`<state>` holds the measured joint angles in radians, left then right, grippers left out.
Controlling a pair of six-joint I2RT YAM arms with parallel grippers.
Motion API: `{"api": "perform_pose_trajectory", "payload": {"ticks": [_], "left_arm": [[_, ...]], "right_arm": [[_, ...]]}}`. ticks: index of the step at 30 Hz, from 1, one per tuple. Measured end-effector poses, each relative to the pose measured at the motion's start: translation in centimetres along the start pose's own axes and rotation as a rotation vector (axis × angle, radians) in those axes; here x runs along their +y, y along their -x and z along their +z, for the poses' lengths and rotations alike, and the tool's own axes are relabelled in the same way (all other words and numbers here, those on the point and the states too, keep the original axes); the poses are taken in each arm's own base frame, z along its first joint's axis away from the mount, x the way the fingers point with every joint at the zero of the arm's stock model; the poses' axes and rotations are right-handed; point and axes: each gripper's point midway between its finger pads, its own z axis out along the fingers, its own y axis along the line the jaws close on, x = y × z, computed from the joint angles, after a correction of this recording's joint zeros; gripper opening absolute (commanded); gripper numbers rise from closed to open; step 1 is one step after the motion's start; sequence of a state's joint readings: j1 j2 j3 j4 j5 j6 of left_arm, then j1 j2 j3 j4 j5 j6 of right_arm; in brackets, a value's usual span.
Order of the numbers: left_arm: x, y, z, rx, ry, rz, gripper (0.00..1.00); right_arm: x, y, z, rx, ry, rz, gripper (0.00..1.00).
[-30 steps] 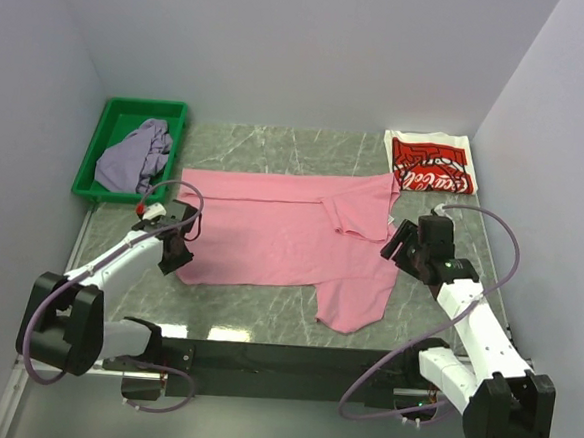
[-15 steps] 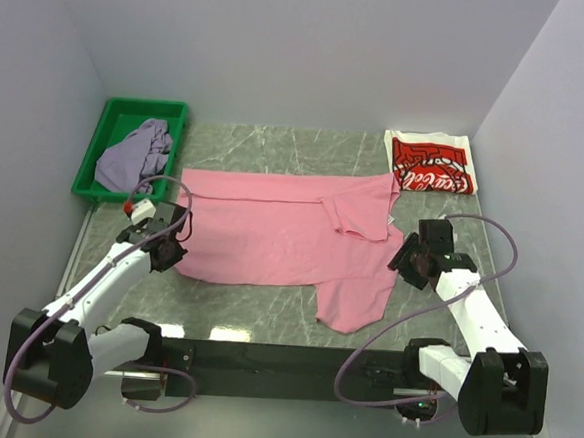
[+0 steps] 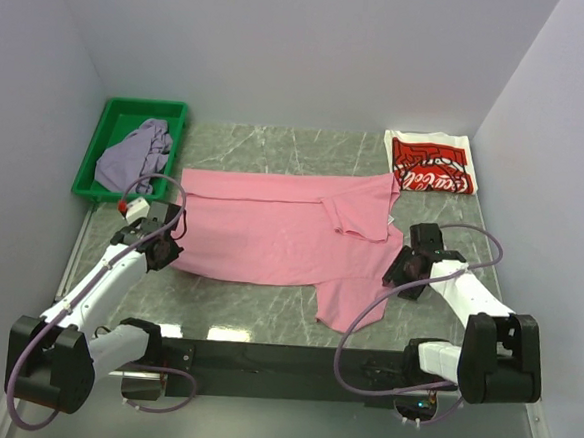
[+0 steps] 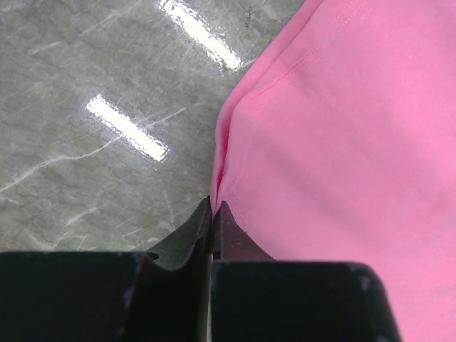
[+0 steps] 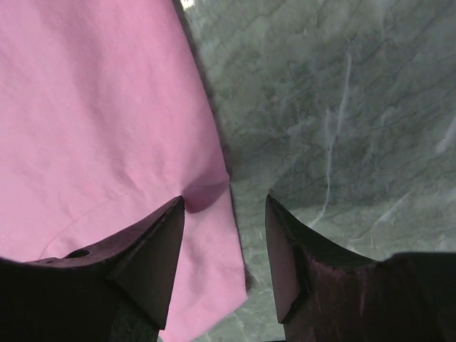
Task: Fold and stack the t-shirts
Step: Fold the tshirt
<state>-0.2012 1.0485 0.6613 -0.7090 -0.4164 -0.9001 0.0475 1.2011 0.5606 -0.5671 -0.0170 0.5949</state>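
Observation:
The t-shirt's near side is unfolded, so my left gripper will next carry the pinched hem outward toward the far folded part's edge (image 3: 195, 195) and release it just short of there.
The pink t-shirt (image 3: 281, 228) lies spread flat in the middle of the table, one part hanging toward the near edge. My left gripper (image 3: 160, 245) is at its left edge, jaws shut, with a fold of the pink hem (image 4: 224, 164) pinched at the fingertips (image 4: 214, 206). My right gripper (image 3: 406, 267) is low over the shirt's right edge and open. The pink cloth (image 5: 92, 107) lies under its left finger and partly in the gap (image 5: 224, 203). The white Coca-Cola t-shirt (image 3: 431, 164) lies folded at the back right. The lavender-grey t-shirt (image 3: 136, 153) is crumpled in the bin.
A green bin (image 3: 145, 105) stands at the back left corner. Grey walls close in the table on the left, back and right. Bare marble table (image 3: 256, 297) shows near the front edge and beside both grippers (image 5: 342, 107).
My left gripper has shifted slightly left and closed on the shirt's left edge. My right gripper has come down and inward to the shirt's right edge, its jaws somewhat narrower.

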Motion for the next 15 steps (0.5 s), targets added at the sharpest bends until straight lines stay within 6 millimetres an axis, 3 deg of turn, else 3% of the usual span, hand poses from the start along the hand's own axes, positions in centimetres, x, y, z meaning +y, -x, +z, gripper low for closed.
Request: {"api": "perform_pose_trajectory", "payload": {"ticks": [4,9,15], "left_arm": [[-0.1,0.1,0.0,-0.005,-0.006,-0.002,0.03],[-0.2,0.3,-0.1,-0.012,-0.014,-0.003,0.02],[-0.2,0.4,-0.2,-0.015,-0.016,-0.007,0.01]], "right_arm": [[0.3,0.1,0.2,0.003,0.012,0.0,0.56],[0.8,0.4,0.5,-0.001,0.029,0.0,0.44],[1.2,0.6,0.8,-0.003,0.046,-0.006,0.05]]}}
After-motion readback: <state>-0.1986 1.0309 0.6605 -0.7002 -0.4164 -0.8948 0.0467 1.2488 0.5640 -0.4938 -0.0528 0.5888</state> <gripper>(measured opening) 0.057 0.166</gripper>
